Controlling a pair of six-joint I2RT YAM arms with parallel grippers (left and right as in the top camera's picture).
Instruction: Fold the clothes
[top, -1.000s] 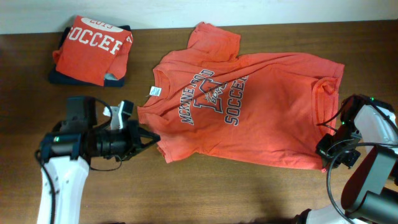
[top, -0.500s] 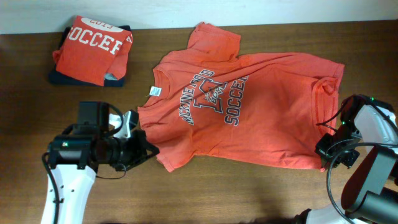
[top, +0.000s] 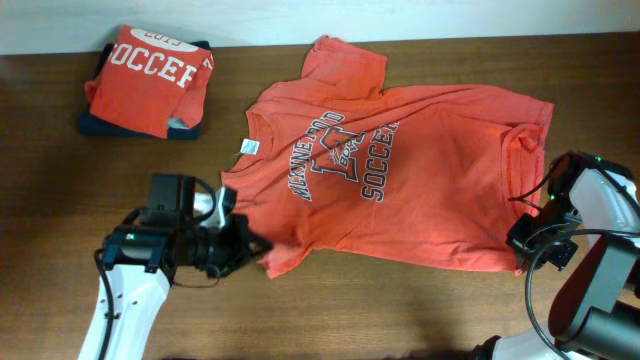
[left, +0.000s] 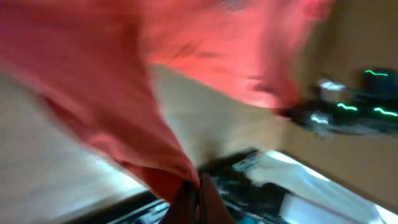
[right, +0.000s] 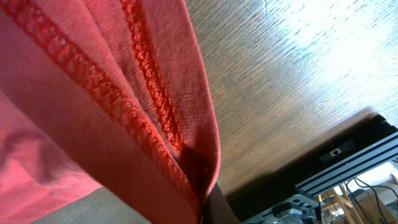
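Observation:
I need to move my left gripper down and back onto the bare table by the shirt's near edge (top: 270, 277) and let go, because the shirt's sleeve is lifted and bunched at my gripper's fingers.
An orange-red T-shirt (top: 400, 180) with navy-and-white "SOCCER" lettering lies spread face up across the table, its white neck tag (top: 248, 148) at the left. My left gripper (top: 258, 245) is shut on the shirt's lower-left sleeve corner; in the blurred left wrist view the cloth (left: 124, 93) runs down into the closed jaws (left: 198, 205). My right gripper (top: 522, 240) is shut on the hem at the shirt's lower-right corner; the right wrist view shows the stitched hem (right: 124, 106) pinched in the jaws (right: 205, 199). A second folded SOCCER shirt (top: 150, 70) sits at the back left.
The folded shirt rests on a dark navy garment (top: 110, 125). The wooden table (top: 330, 310) has its far edge against a white wall and its front edge near both arms.
My left gripper has moved right and toward the front, dragging the sleeve corner with it. The right arm and the hem corner have not moved.

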